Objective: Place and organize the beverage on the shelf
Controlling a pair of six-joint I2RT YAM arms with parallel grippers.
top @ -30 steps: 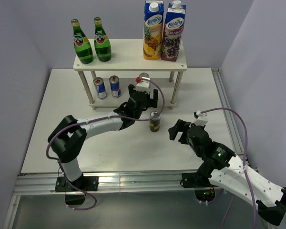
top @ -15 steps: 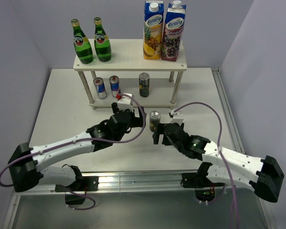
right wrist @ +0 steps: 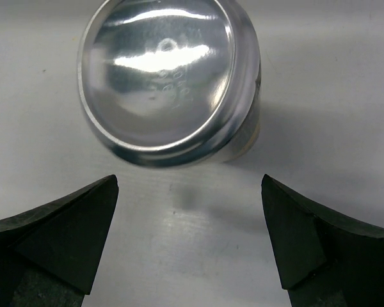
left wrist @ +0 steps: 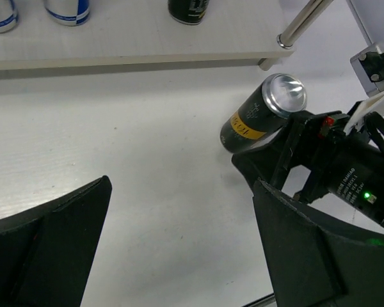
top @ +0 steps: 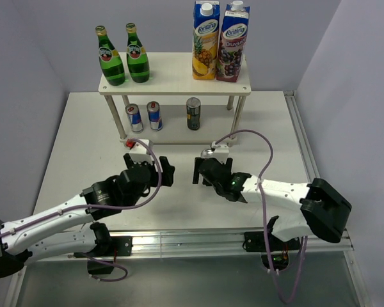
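My right gripper needs to move gently outward and down around the can next, because the second dark can's silver top (top: 207,153) (right wrist: 159,73) is outward of it, beyond its open fingers.
The shelf (top: 179,73) carries two green bottles (top: 111,57) on the left of its top board. Its lower board (left wrist: 147,38) holds two blue-silver cans (top: 134,117) and one dark can (top: 193,113). A second dark can (left wrist: 256,118) stands on the table in front of the shelf. My right gripper (right wrist: 189,185) hovers open just in front of that can (right wrist: 166,77), not touching it. In the top view this gripper (top: 208,167) covers most of that can. My left gripper (top: 160,171) is open and empty, high over the table to the can's left.
Two juice cartons (top: 205,41) stand on the right of the shelf's top board. A white shelf leg (left wrist: 301,22) rises just behind the loose can. The two grippers face each other closely near the table's middle. Purple cables loop over both arms.
My left arm has drawn back from the shelf toward the near left, empty. My right gripper has swung left and down to the dark can on the table.
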